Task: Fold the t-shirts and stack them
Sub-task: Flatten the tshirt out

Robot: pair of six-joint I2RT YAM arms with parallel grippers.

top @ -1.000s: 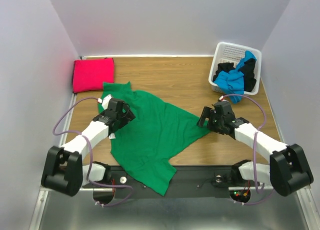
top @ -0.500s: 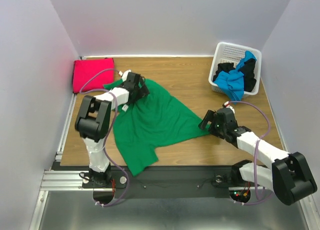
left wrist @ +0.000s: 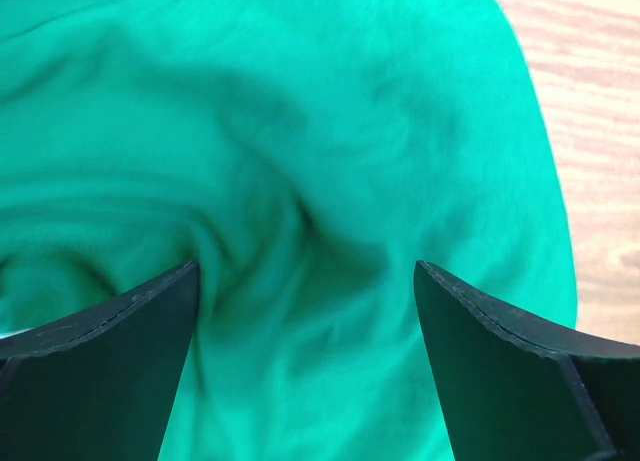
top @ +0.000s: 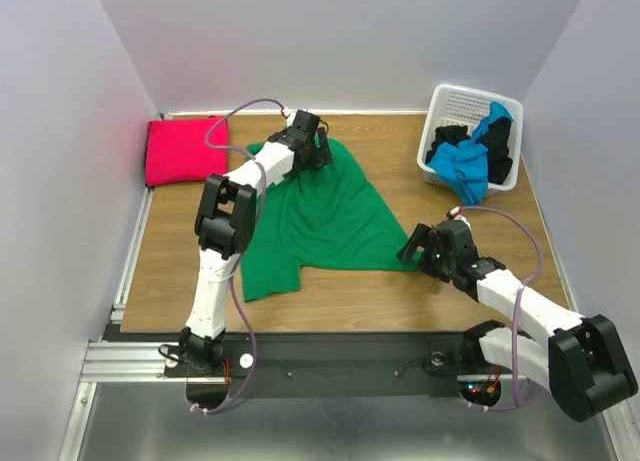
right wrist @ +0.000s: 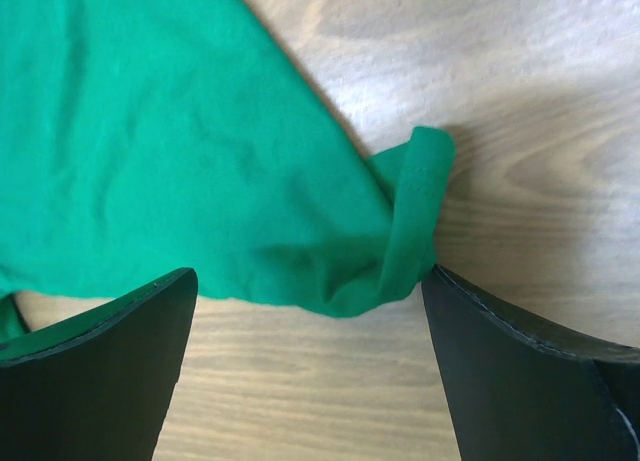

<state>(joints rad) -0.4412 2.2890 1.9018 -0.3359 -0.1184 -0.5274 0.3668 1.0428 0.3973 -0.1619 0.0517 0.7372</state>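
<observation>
The shirt's near sleeve corner [top: 250, 289] sticks out on the table. I need to pull my left gripper back from the shirt's far edge and lower it onto that corner.
The bright green t-shirt [top: 320, 216] lies spread and rumpled on the wooden table [top: 400, 151]. My left gripper [top: 312, 146] is stretched to the shirt's far top edge, jaws open and wide apart over wrinkled green cloth [left wrist: 330, 131]. My right gripper [top: 412, 246] is open at the shirt's right corner, where a curled sleeve hem [right wrist: 415, 201] of the green cloth [right wrist: 150, 131] lies between the fingers on the table. A folded magenta-red t-shirt [top: 185, 149] lies at the far left. Blue [top: 470, 161] and black [top: 450, 141] t-shirts sit in the basket.
The white lattice basket [top: 465, 101] stands at the far right corner, with the blue shirt hanging over its front rim. White walls close in the table at the back and both sides. A metal rail [top: 300, 356] runs along the near edge.
My left arm swung from the near left up to the far centre, and the green shirt slid away from the front edge with it. My right gripper shifted slightly nearer at the shirt's right corner.
</observation>
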